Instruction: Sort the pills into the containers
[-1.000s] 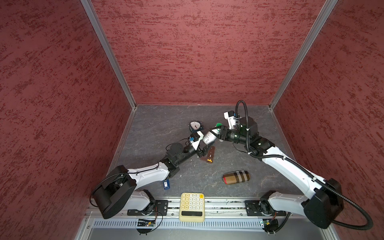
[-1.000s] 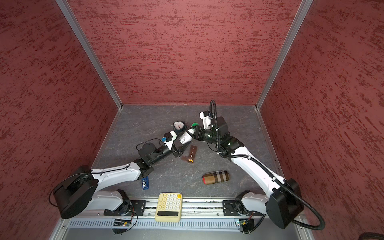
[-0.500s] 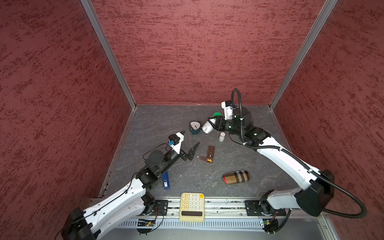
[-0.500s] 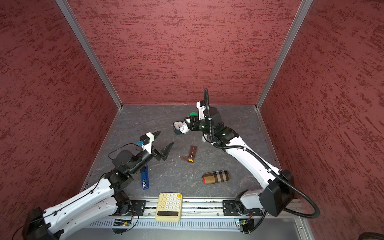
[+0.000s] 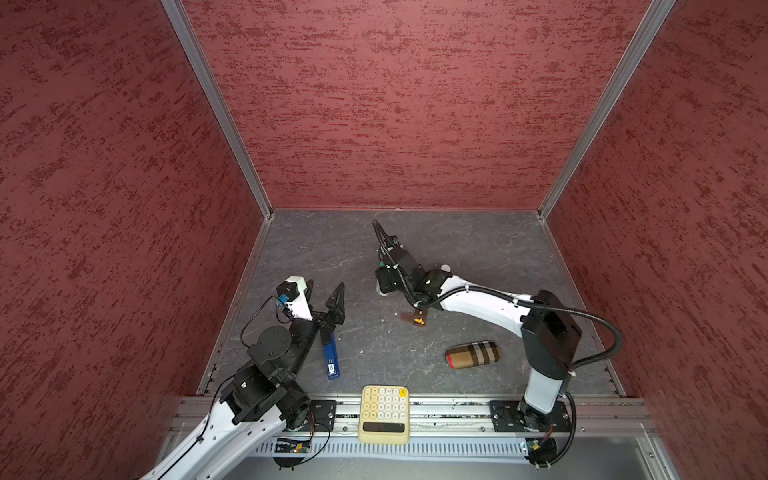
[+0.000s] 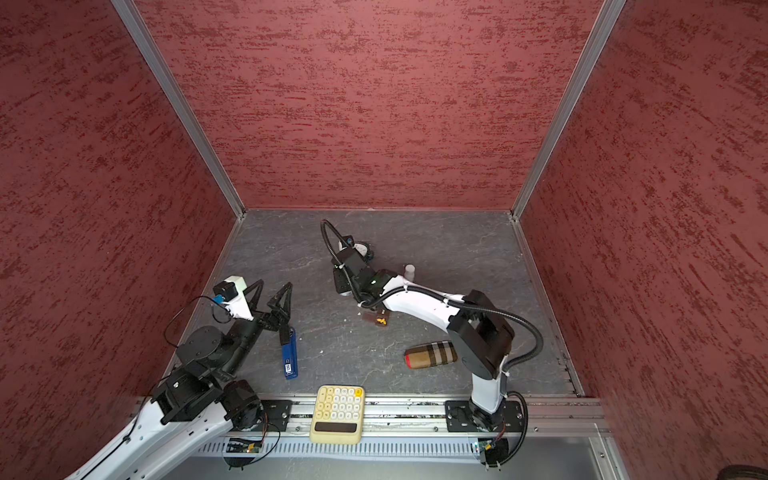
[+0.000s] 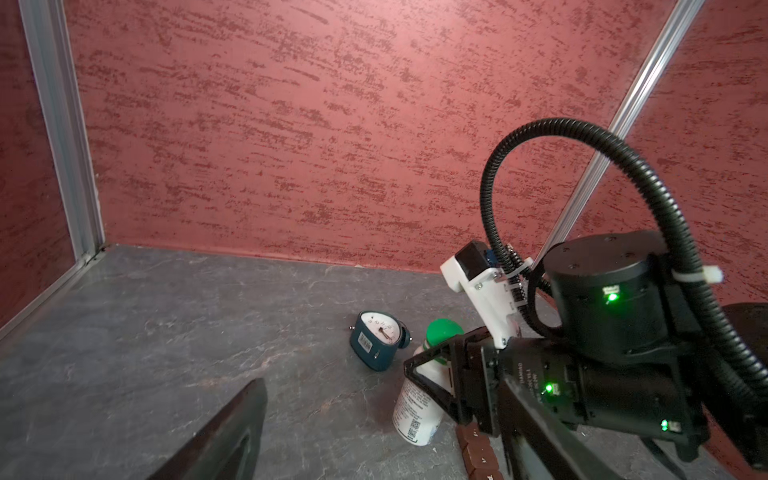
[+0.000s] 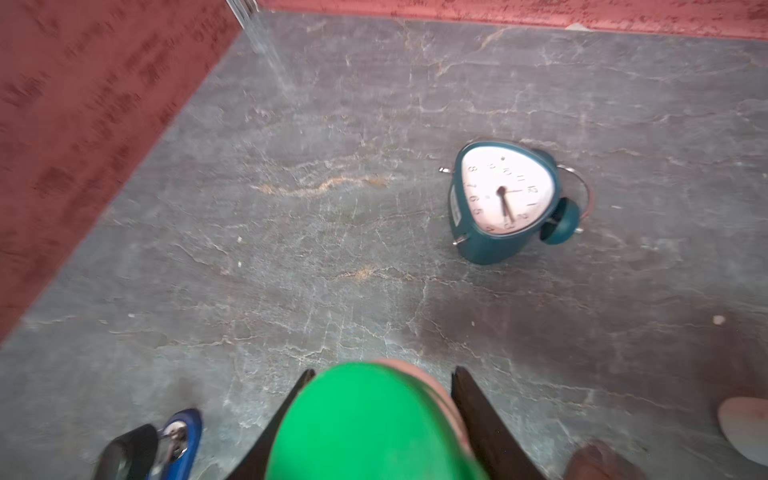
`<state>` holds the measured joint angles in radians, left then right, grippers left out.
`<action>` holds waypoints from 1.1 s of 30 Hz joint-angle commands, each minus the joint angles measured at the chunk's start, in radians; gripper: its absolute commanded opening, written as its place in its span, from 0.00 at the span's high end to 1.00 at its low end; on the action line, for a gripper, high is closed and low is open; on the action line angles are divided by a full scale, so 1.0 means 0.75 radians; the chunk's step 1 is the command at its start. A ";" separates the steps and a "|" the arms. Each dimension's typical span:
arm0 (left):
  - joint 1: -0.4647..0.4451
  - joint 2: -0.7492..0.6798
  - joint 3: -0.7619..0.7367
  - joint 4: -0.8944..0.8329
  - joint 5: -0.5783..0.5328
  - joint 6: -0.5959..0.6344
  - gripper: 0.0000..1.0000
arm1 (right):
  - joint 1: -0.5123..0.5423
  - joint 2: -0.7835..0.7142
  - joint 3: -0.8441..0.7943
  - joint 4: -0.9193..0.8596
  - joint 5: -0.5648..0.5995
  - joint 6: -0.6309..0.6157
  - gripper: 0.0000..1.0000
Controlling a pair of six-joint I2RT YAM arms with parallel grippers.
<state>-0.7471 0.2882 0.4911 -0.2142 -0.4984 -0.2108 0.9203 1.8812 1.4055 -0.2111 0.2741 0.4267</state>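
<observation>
My right gripper lowers to the bare floor just short of the teal alarm clock next and releases the bottle (image 7: 415,411) upright, since that spot is clear.
My right gripper (image 8: 382,374) is shut on a white pill bottle (image 7: 415,411) with a green cap (image 8: 365,424), held about upright just over the floor. In both top views this gripper (image 5: 384,282) (image 6: 345,286) is at mid floor. The containers, a dark-brown strip (image 5: 417,316) (image 6: 376,319) (image 7: 473,451), lie just beside the bottle, partly under the right arm. One compartment shows orange pills (image 5: 420,321). My left gripper (image 5: 325,291) (image 6: 274,286) (image 7: 365,395) is open and empty, off to the left above the floor.
A teal alarm clock (image 6: 362,249) (image 8: 498,203) lies behind the bottle. A small white cylinder (image 5: 445,269) stands by the right arm. A blue stapler (image 5: 331,359) lies under the left arm. A plaid case (image 5: 472,354) and a cream calculator (image 5: 384,413) lie nearer the front.
The left gripper has let go at the bottle and pulled back to the front left, open. The right gripper has carried the bottle away from over the strip, to the left.
</observation>
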 commanded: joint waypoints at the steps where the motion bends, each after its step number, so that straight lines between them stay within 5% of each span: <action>1: 0.002 -0.013 0.026 -0.125 -0.061 -0.084 0.13 | 0.035 0.063 0.072 0.120 0.170 -0.011 0.74; 33: 0.007 0.042 0.028 -0.077 0.008 -0.054 0.14 | 0.063 0.342 0.013 0.331 0.230 0.022 0.56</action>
<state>-0.7460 0.3088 0.4915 -0.2878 -0.5018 -0.2573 0.9619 2.1178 1.4303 0.0151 0.4324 0.4297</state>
